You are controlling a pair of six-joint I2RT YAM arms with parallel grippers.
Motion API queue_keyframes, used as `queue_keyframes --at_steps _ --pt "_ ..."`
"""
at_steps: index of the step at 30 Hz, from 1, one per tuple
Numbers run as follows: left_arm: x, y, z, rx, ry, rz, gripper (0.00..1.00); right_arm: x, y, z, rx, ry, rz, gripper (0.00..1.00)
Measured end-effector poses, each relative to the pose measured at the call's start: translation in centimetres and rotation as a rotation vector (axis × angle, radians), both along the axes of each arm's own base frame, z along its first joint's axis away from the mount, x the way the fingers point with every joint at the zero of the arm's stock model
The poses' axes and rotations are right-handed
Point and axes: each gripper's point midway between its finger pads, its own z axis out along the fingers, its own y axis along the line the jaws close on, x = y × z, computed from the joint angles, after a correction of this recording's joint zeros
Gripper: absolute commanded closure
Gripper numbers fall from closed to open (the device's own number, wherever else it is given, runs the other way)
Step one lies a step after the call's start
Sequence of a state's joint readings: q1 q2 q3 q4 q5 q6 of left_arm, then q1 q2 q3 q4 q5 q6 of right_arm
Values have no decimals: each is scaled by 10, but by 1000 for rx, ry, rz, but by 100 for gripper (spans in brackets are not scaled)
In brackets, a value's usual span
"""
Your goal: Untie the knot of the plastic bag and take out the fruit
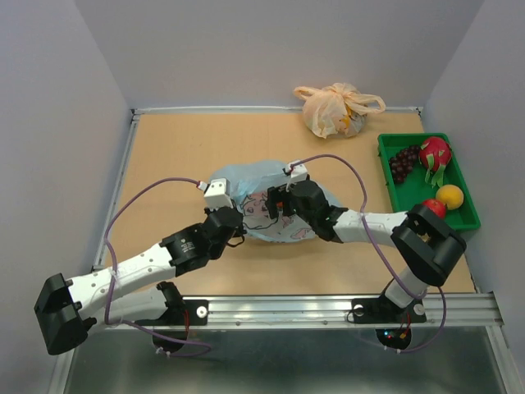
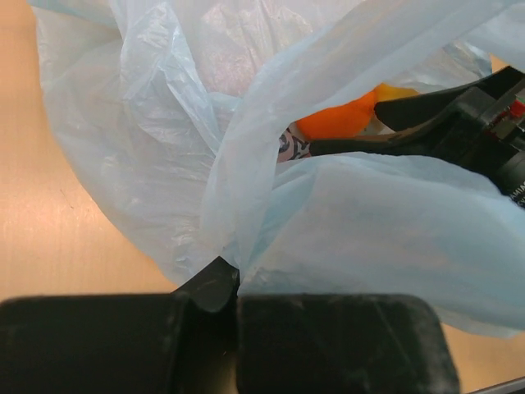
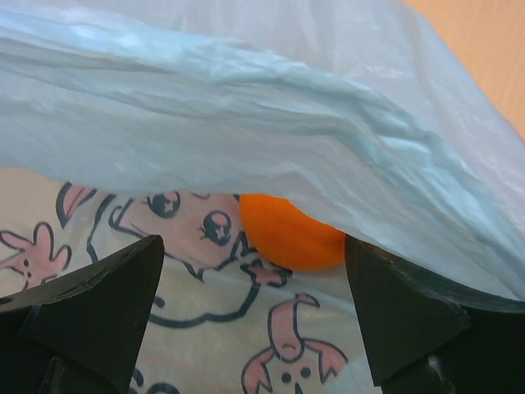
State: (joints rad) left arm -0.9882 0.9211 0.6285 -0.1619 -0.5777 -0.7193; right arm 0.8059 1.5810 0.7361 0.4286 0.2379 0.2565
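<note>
The orange fruit [image 3: 287, 234] still lies just ahead of my right gripper's open fingers, so the gripper should slide deeper under the bag's top layer and close around it.
The light blue plastic bag [image 1: 258, 185] with its cartoon print lies mid-table, its mouth open; no knot shows. My left gripper [image 1: 240, 227] is shut on a gathered fold of the bag's edge [image 2: 225, 238]. My right gripper [image 1: 277, 205] is open, its fingers [image 3: 98, 304] inside the bag's mouth under the top layer [image 3: 246, 123]. A round orange fruit [image 3: 287, 234] lies inside the bag just ahead of the open jaws, nearer the right one. It also shows in the left wrist view [image 2: 340, 119], beside the right gripper's fingers [image 2: 443, 111].
A green tray [image 1: 385, 176] at the right holds the grape bunch [image 1: 402, 162], the dragon fruit [image 1: 435, 154], a yellow-orange fruit [image 1: 449, 197] and a red fruit [image 1: 435, 208]. A tied peach-orange bag [image 1: 336, 111] sits at the back edge. Grey walls surround the table.
</note>
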Motion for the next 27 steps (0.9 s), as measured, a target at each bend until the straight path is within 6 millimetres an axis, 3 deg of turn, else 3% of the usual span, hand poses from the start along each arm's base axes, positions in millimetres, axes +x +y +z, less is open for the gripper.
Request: queue_keyframes --at_steps 8,15,19,23,24,27 --pt "9 -4 9 16 -29 13 100 31 7 2 -15 -59 -83 0" --pt "12 -11 13 16 -42 -6 100 52 19 -17 -38 -74 -114 1" --pt "12 -14 14 8 -41 -18 100 61 24 -29 -33 -88 -129 9" --pt "12 -16 14 1 -41 -25 100 69 27 -36 -22 -108 -150 36" --pt "12 -16 14 0 -41 -25 100 70 28 -36 -16 -114 -153 60" --pt "12 -16 14 1 -41 -24 100 72 30 -33 -7 -130 -152 87"
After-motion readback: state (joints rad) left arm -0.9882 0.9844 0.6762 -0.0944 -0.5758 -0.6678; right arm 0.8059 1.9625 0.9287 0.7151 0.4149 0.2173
